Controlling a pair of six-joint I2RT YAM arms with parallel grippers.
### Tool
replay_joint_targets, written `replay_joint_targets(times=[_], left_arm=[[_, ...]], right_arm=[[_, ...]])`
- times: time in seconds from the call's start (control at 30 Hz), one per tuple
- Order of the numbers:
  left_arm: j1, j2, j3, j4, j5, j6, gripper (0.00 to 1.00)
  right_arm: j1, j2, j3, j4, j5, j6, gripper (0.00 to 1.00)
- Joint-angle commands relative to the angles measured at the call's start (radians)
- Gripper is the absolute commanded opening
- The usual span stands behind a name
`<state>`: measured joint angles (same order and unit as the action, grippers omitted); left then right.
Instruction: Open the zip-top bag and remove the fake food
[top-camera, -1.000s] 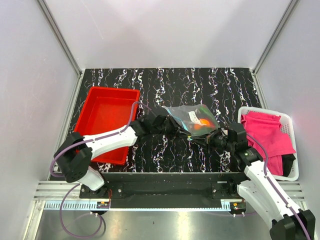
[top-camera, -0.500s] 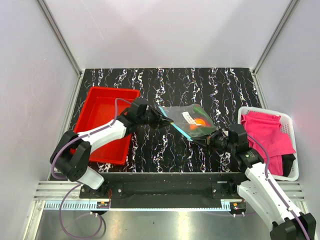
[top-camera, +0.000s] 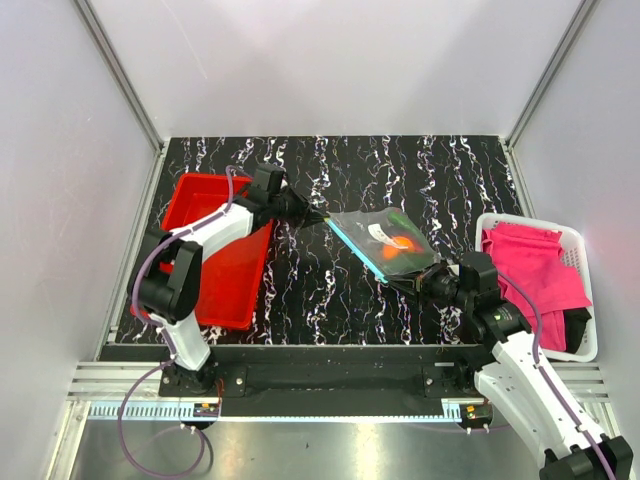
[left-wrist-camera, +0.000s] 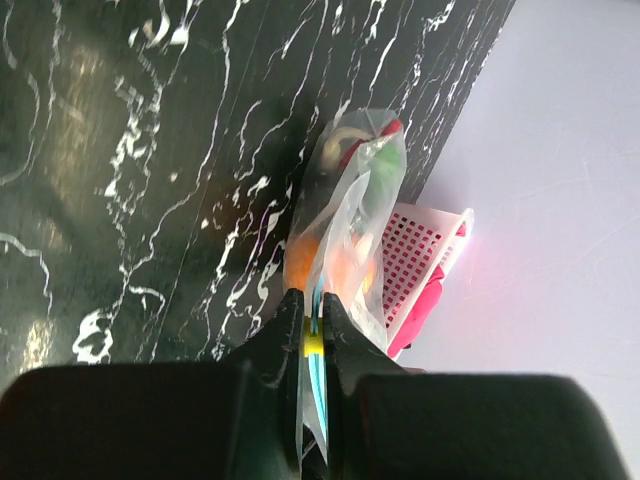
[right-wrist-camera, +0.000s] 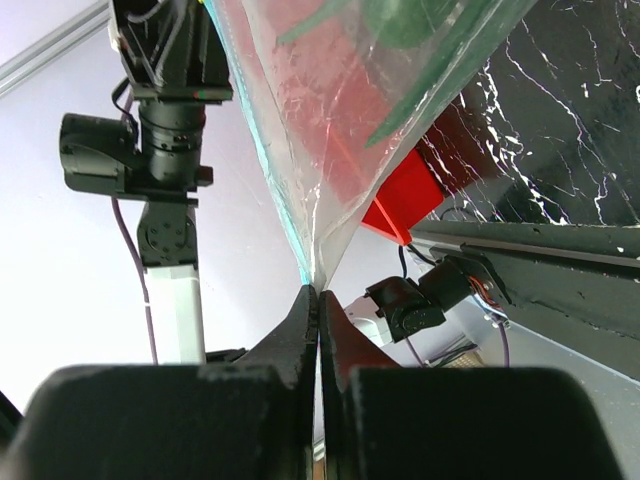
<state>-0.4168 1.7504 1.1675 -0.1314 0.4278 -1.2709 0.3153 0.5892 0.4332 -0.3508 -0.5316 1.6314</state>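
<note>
The left gripper rises and moves back toward its own base next, fingers tilting down, and releases the bag's slider over the marbled table, because the bag hangs stretched above the table.
The clear zip-top bag (top-camera: 385, 240) hangs stretched between both grippers above the table, its teal zip strip (top-camera: 355, 250) taut along the near edge. Inside it I see the orange fruit (top-camera: 404, 243) and green pieces of fake food. My left gripper (top-camera: 322, 218) is shut on the bag's left end, over the yellow slider (left-wrist-camera: 314, 346) on the teal strip. My right gripper (top-camera: 398, 281) is shut on the bag's right corner (right-wrist-camera: 318, 275). In the left wrist view the bag (left-wrist-camera: 350, 220) holds orange, green and red pieces.
A red tray (top-camera: 215, 245) lies at the left, under the left arm. A white basket (top-camera: 570, 240) with a pink cloth (top-camera: 535, 265) stands at the right edge. The black marbled table (top-camera: 400, 165) lies beneath.
My left gripper has moved left and farther back along the zip strip, toward the red tray. The bag is now pulled tighter and longer between the grippers. The right gripper has barely moved.
</note>
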Motion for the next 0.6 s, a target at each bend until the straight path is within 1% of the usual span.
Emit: replay_joint_targets(times=[0.0, 0.07, 0.17, 0.2, 0.23, 0.3, 0.37, 0.4, 0.43, 0.47, 0.5, 0.53, 0.57], left_arm=[[0.049, 0.050, 0.096, 0.013, -0.037, 0.064, 0.00], [0.047, 0.035, 0.106, 0.013, -0.043, 0.074, 0.00], [0.047, 0.017, 0.130, -0.011, -0.038, 0.163, 0.00], [0.046, 0.003, 0.148, -0.026, -0.035, 0.185, 0.00], [0.044, -0.008, 0.153, -0.062, -0.032, 0.205, 0.00], [0.038, -0.061, 0.137, -0.077, -0.038, 0.248, 0.00], [0.023, -0.101, 0.117, -0.082, -0.053, 0.275, 0.00], [0.016, -0.138, 0.098, -0.085, -0.054, 0.281, 0.00], [0.007, -0.152, 0.092, -0.086, -0.055, 0.288, 0.00], [-0.014, -0.169, 0.087, -0.091, -0.055, 0.292, 0.00], [-0.028, -0.183, 0.081, -0.102, -0.060, 0.297, 0.00], [-0.042, -0.207, 0.080, -0.111, -0.064, 0.301, 0.00], [-0.072, -0.216, 0.083, -0.122, -0.078, 0.314, 0.00]], right_arm=[[0.005, -0.002, 0.009, -0.033, -0.030, -0.007, 0.00], [0.004, 0.012, 0.016, -0.034, -0.030, -0.022, 0.00], [0.002, 0.040, 0.045, -0.036, -0.033, -0.067, 0.00], [-0.001, 0.050, 0.058, -0.037, -0.037, -0.099, 0.05], [-0.001, 0.085, 0.082, -0.039, -0.045, -0.119, 0.16], [-0.004, 0.124, 0.142, -0.059, -0.054, -0.197, 0.20], [-0.004, 0.182, 0.192, -0.114, -0.041, -0.252, 0.31], [-0.004, 0.201, 0.253, -0.137, -0.039, -0.322, 0.38], [-0.004, 0.239, 0.289, -0.160, -0.036, -0.364, 0.49], [-0.004, 0.262, 0.330, -0.225, -0.024, -0.413, 0.54], [-0.004, 0.283, 0.428, -0.265, -0.013, -0.535, 0.56], [-0.002, 0.328, 0.484, -0.310, 0.004, -0.607, 0.58], [-0.002, 0.355, 0.536, -0.408, 0.046, -0.681, 0.64]])
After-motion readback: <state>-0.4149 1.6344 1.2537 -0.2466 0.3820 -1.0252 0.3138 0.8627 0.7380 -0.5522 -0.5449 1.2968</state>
